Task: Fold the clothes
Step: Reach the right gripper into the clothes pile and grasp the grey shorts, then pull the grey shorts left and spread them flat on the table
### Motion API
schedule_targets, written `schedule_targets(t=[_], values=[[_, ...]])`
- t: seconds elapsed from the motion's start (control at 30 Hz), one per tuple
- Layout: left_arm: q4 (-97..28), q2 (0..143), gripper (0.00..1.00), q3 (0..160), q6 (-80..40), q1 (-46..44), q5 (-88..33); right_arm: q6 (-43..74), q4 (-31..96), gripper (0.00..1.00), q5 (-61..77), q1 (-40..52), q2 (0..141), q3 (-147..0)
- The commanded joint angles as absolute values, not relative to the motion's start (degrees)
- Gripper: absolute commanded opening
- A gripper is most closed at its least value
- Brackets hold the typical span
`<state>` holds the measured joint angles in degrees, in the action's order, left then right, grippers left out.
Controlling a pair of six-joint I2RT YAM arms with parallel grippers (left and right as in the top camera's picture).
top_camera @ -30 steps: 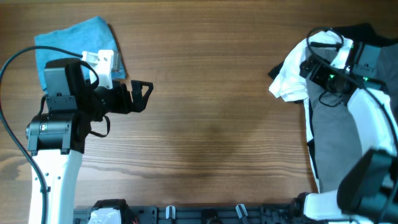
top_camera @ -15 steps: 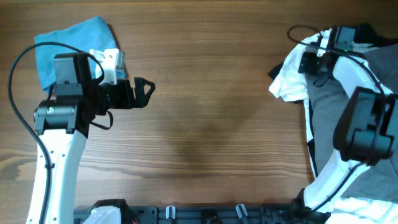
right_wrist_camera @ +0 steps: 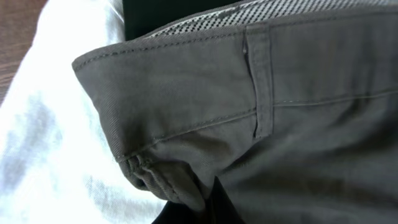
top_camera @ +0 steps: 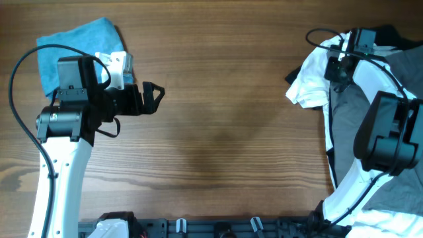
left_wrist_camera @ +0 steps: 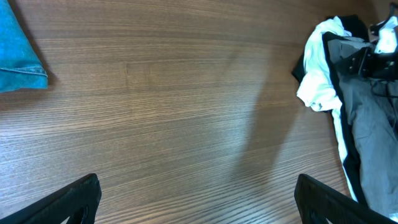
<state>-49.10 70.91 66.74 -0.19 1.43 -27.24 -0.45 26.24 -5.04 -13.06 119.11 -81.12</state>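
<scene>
My right gripper lifts the shorts next, swings them left in the overhead view and releases them over the bare wood, since it is empty.
The clothes lie in a heap at the table's right edge: mid-grey shorts (top_camera: 350,116), a white piece (top_camera: 309,82) and a black piece (top_camera: 391,32). My right gripper (top_camera: 334,71) is down on the heap's far end. In the right wrist view it is shut (right_wrist_camera: 214,202) on a bunched fold of the grey shorts (right_wrist_camera: 249,93) at the waistband, with the white piece (right_wrist_camera: 50,143) beside it. A light-blue piece (top_camera: 69,46) lies folded at the far left. My left gripper (top_camera: 153,96) hovers open over bare wood (left_wrist_camera: 198,194), holding nothing.
The wooden table (top_camera: 225,132) stretches between the two arms. The left wrist view takes in the heap, the white piece (left_wrist_camera: 314,81) and grey shorts (left_wrist_camera: 367,124), at its far right. A black rail (top_camera: 218,228) with fittings runs along the front edge.
My right arm came down onto the heap's far end, and its gripper went from open to shut on the shorts' waistband. The left arm shifted slightly early on, then held still.
</scene>
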Motion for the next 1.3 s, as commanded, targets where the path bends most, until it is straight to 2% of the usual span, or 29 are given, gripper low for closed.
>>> schedule_targets(t=[0.0, 0.2, 0.23, 0.27, 0.3, 0.33, 0.7, 0.83, 0.9, 1.0, 1.13, 1.17, 1.2, 1.23, 1.27], values=[[-48.95, 71.07, 1.0, 68.05, -0.27, 1.06, -27.14, 1.72, 26.85, 0.04, -6.46, -13.69, 114.13, -81.43], [-49.34, 71.07, 1.0, 68.05, -0.3, 1.06, -27.14, 4.23, 27.68, 0.06, -5.37, -17.3, 107.55, -81.43], [-49.36, 71.07, 1.0, 68.05, -0.3, 1.06, -27.16, 3.68, 27.94, 0.11, -5.32, -17.5, 107.09, -81.43], [-49.41, 71.07, 1.0, 68.05, -0.3, 1.06, -27.16, 2.68, 28.21, 0.25, -4.69, -17.56, 106.74, -81.43], [-49.54, 71.07, 1.0, 68.05, -0.3, 1.06, -27.16, 1.76, 28.53, 0.26, -4.01, -17.56, 106.61, -81.43], [-49.65, 71.05, 1.0, 68.05, -0.3, 1.06, -27.16, 1.28, 28.97, 0.05, -2.94, -17.56, 106.61, -81.43], [-50.46, 71.05, 1.0, 68.05, -0.3, 1.06, -27.16, 2.02, 29.8, 0.04, 1.48, -17.5, 106.04, -82.63], [-50.43, 69.93, 1.0, 68.45, -0.62, 1.08, -27.16, 0.97, 36.51, 0.04, 20.67, -15.38, 100.49, -91.46], [-50.59, 67.99, 1.0, 69.73, -2.11, 1.19, -27.11, 0.86, 40.1, 0.04, 28.03, -10.37, 95.9, -96.03], [-50.89, 63.46, 1.0, 72.49, -2.42, 1.28, -25.63, 0.01, 41.34, 0.04, 29.41, 0.36, 91.22, -96.44], [-52.88, 53.45, 1.0, 76.42, -2.48, 1.3, -10.37, 0.67, 43.66, 0.04, 26.92, 30.17, 92.25, -96.36], [-53.25, 51.99, 1.0, 76.88, -2.48, 1.3, -7.94, 0.62, 43.72, 0.16, 25.61, 36.45, 93.65, -96.36], [-53.54, 49.93, 1.0, 77.36, -2.5, 1.3, -5.04, 0.54, 43.79, 0.55, 23.05, 42.68, 95.39, -96.36], [-53.63, 48.64, 1.0, 77.52, -2.48, 1.3, -3.51, 0.62, 44.07, 0.78, 18.02, 47.11, 96.53, -96.36], [-53.67, 47.68, 1.0, 77.54, -2.48, 1.28, -2.63, 1.54, 44.62, 0.88, 10.96, 50.19, 97.12, -96.36]])
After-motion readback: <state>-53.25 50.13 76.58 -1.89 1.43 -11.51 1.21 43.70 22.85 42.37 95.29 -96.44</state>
